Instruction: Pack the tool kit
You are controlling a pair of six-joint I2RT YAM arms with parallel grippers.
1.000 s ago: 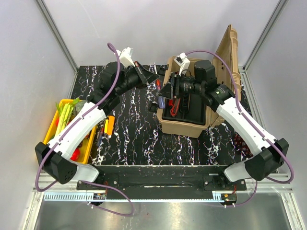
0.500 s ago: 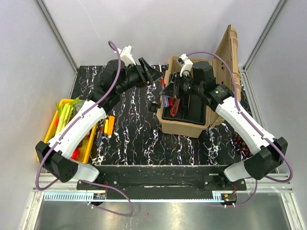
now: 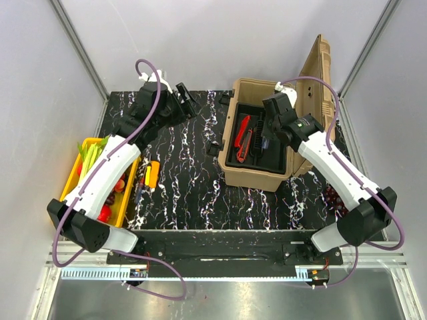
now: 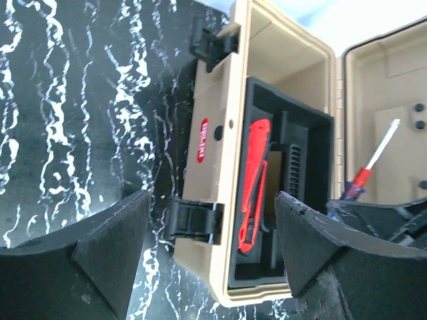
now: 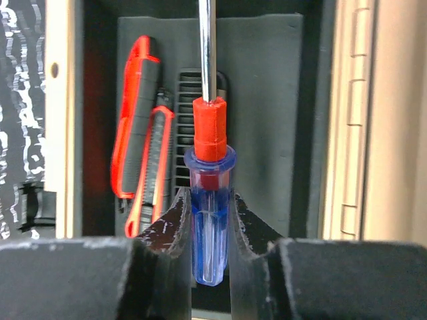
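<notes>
I will lower my right gripper, moving it away from the red utility knives (image 3: pixel 244 137). It will let go of the screwdriver on the bottom of the tray (image 5: pixel 267 100) on the toolbox's hinge side, which is bare.
The tan toolbox (image 3: pixel 255 175) stands open at the back right, its lid (image 3: pixel 319 73) upright. Two red utility knives (image 3: pixel 244 137) lie in its black inner tray (image 5: pixel 267 100). My right gripper (image 5: pixel 211 213) hangs over that tray, shut on the clear blue handle of a screwdriver (image 5: pixel 210 140) with a red collar; the shaft points away from the wrist. The left gripper (image 4: pixel 212 220) is open and holds nothing. It sits well left of the box (image 4: pixel 220 87), near the table's back (image 3: pixel 189 101). An orange-handled tool (image 3: pixel 153 173) lies on the table at the left.
A yellow tray (image 3: pixel 71 175) of vegetables sits at the left edge. Dark grapes (image 3: pixel 333 199) lie at the right beside my right arm. Black latches (image 4: pixel 195 220) stick out from the toolbox's left wall. The marbled black mat (image 3: pixel 193 187) covers the table.
The left gripper opened, let go of the screwdriver and drew back to the left. The right gripper shut on the screwdriver and carried it right, over the tray.
</notes>
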